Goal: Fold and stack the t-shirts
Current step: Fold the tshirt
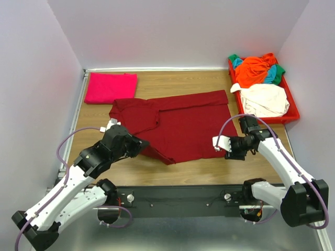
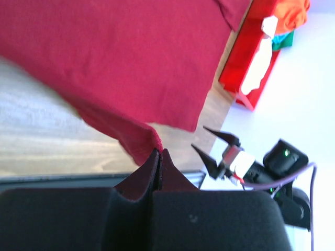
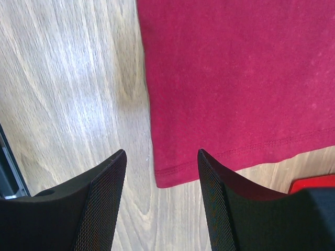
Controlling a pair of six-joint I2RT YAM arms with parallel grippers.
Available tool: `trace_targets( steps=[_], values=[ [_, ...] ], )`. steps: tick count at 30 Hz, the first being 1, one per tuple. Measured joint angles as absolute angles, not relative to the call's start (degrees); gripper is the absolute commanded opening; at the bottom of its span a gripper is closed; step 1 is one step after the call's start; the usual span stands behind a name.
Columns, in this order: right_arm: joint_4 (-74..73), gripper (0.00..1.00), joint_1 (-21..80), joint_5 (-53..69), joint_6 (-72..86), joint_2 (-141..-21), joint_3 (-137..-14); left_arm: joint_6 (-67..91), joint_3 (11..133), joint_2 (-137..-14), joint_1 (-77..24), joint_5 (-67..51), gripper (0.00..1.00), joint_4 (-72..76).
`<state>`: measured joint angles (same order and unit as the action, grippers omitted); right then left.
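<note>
The shirt's hemmed near corner (image 1: 223, 155) (image 3: 164, 179) is still below my right gripper's open fingers, so my right gripper should lower onto that corner first to get it.
A large maroon t-shirt (image 1: 183, 123) lies spread across the middle of the table, its left part folded over. My left gripper (image 1: 142, 145) is shut on the shirt's near left edge; in the left wrist view the cloth (image 2: 131, 57) runs pinched into the closed tips of that gripper (image 2: 158, 152). My right gripper (image 1: 219, 143) is open at the shirt's near right corner. The right wrist view shows the right gripper (image 3: 161, 152) with the hemmed corner (image 3: 170, 175) below and between the two fingers, apart from both. A folded magenta-pink t-shirt (image 1: 111, 87) lies at the back left.
A red plastic tray (image 1: 273, 120) stands at the right, holding a cream shirt (image 1: 264, 99) and a heap of orange (image 1: 254, 70), green and teal shirts. White walls enclose the table on three sides. Bare wood shows along the near edge.
</note>
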<state>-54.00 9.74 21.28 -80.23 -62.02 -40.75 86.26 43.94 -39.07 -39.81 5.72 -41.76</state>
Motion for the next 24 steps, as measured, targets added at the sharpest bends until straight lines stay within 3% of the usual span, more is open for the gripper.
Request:
trace_targets(
  steps=[11, 24],
  values=[
    [-54.11, 0.61, 9.34, 19.09, -81.17, -62.92, -40.53, 86.35, 43.40, -34.04, -39.81, 1.83, 0.00, -48.58],
    [-48.77, 0.57, 4.43, 13.39, -82.83, -74.00, -37.04, 86.41, 40.14, -34.83, -39.81, 1.34, 0.00, -46.04]
  ],
)
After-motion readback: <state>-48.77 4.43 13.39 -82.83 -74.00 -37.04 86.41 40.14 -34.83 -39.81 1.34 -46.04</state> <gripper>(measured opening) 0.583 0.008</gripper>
